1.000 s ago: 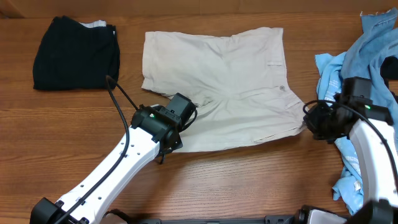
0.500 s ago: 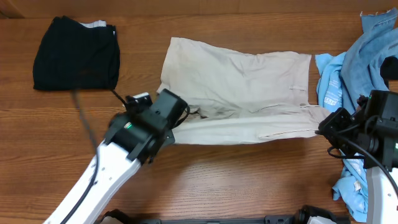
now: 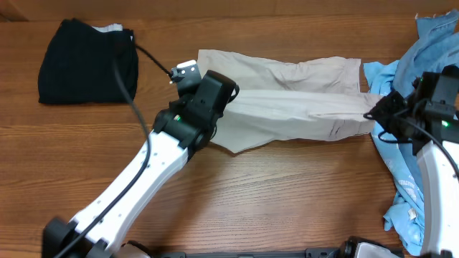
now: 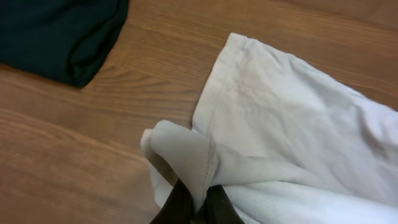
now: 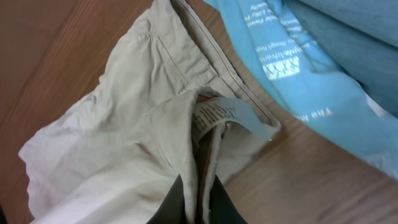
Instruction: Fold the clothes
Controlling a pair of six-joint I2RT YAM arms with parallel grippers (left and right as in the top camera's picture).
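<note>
The left gripper carries the lifted hem outward and down over the shorts' uncovered far part next, toward its far edge (image 3: 206, 54) (image 4: 237, 45).
The beige khaki shorts (image 3: 287, 100) lie across the table's far middle, their near half lifted and folded over toward the far edge. My left gripper (image 3: 228, 97) is shut on the shorts' leg hem, seen pinched in the left wrist view (image 4: 200, 193). My right gripper (image 3: 374, 113) is shut on the waistband end, pinched by the white label (image 5: 224, 115) in the right wrist view (image 5: 200, 199). The shorts (image 4: 292, 143) hang stretched between both grippers.
A folded black garment (image 3: 87, 61) lies at the far left, also in the left wrist view (image 4: 59, 34). A heap of light-blue and denim clothes (image 3: 423, 79) fills the right side, next to my right arm, and shows in the right wrist view (image 5: 311, 68).
Both grippers have lifted the shorts' near edge and carried it toward the far side. The shorts have shifted right and now lie folded lengthwise.
</note>
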